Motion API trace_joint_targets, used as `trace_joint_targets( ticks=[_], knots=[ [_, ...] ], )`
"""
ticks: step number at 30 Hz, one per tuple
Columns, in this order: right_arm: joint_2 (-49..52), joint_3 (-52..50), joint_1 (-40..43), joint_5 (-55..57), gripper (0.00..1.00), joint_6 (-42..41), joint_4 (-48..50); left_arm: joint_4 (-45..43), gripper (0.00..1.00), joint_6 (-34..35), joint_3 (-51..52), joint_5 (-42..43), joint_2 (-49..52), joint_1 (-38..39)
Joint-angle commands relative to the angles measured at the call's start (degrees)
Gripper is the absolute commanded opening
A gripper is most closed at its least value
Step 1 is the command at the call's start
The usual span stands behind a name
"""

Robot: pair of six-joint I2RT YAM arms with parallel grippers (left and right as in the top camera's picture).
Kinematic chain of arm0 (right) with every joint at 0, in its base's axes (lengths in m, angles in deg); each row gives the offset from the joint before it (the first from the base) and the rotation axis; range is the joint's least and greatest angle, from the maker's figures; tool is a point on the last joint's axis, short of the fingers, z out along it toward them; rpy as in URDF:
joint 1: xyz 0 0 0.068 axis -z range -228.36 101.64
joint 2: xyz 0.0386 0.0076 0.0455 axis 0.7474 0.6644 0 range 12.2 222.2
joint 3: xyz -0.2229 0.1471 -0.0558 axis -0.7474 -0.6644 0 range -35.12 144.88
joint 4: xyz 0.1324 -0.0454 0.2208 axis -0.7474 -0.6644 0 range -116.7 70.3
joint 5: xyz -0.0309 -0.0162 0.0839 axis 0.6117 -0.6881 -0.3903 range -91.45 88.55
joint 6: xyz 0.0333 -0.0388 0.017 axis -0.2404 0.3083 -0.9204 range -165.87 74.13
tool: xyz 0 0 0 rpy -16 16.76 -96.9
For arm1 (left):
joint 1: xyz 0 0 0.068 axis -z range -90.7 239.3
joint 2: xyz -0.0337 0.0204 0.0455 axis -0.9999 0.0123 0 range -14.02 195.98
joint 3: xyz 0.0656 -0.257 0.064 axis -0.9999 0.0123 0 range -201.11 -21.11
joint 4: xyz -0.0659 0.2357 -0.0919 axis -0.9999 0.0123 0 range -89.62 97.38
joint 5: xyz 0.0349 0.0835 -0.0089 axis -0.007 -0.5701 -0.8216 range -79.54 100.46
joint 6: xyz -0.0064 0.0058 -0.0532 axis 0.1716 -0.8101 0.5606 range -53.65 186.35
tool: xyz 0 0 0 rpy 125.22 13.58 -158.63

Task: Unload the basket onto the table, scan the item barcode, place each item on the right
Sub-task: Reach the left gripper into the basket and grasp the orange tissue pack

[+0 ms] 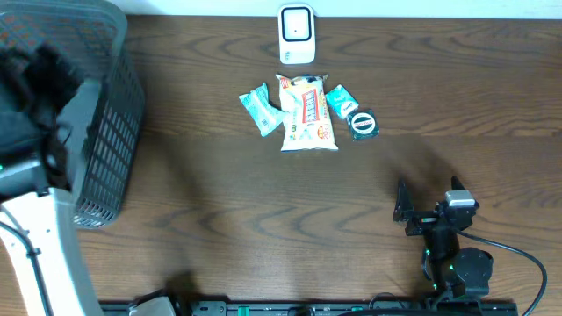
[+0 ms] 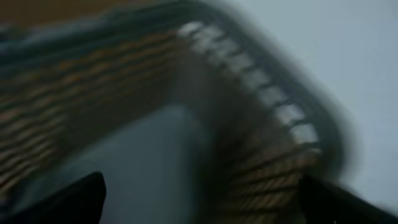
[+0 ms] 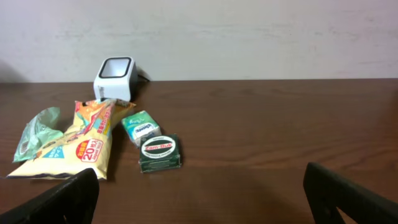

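Note:
The basket's near end (image 1: 74, 171) is below and back of my left gripper. My left gripper should draw back next and lower its open, empty fingers there.
The white barcode scanner (image 1: 296, 33) (image 3: 115, 78) stands at the table's far edge. In front of it lie several items: a yellow snack bag (image 1: 306, 112) (image 3: 87, 140), a teal packet (image 1: 261, 109) (image 3: 37, 134), a teal box (image 1: 342, 101) (image 3: 141, 127) and a dark green box (image 1: 363, 123) (image 3: 160, 152). My right gripper (image 1: 430, 206) (image 3: 202, 193) hovers open near the front right, well short of them, with nothing in it. My left gripper (image 2: 202, 199) is over the basket (image 1: 114, 132). Its view is blurred, with the fingers wide apart and nothing between them.
The dark mesh basket (image 2: 249, 68) fills the table's left end, and the left arm (image 1: 39, 219) reaches up into it from the front left corner. A black rail (image 1: 307, 307) runs along the front edge. A cable (image 1: 518, 259) loops by the right arm's base.

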Motion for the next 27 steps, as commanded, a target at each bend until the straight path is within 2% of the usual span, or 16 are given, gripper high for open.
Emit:
trace_joint_targets(
  ticks=[1, 6, 11, 17, 21, 24, 27],
  knots=[
    [-0.35, -0.11, -0.26, 0.00, 0.99, 0.44, -0.17, 5.07, 0.97, 4.24, 0.11, -1.99, 2.05, -6.21],
    [-0.35, -0.11, -0.26, 0.00, 0.99, 0.44, -0.17, 9.79, 1.00, 5.18, 0.11, -1.99, 8.46, -11.17],
    [-0.35, -0.11, -0.26, 0.00, 0.99, 0.44, -0.17, 15.56, 0.98, 9.64, 0.11, -1.97, 16.76, -14.10],
    [-0.35, -0.11, -0.26, 0.00, 0.99, 0.46, -0.17, 20.48, 0.98, 9.60, 0.09, -1.62, 24.83, -16.48],
    [-0.35, -0.11, -0.26, 0.00, 0.99, 0.44, -0.17, 23.80, 0.98, 9.55, 0.09, 2.38, 26.40, -17.07],
    [-0.35, -0.11, -0.26, 0.00, 0.99, 0.44, -0.17, 25.09, 0.98, 8.85, 0.09, 9.09, 26.25, -17.05],
    [-0.35, -0.11, -0.26, 0.00, 0.99, 0.44, -0.17, 28.11, 0.98, 9.09, 0.11, 9.35, 26.27, -17.07]
  ],
)
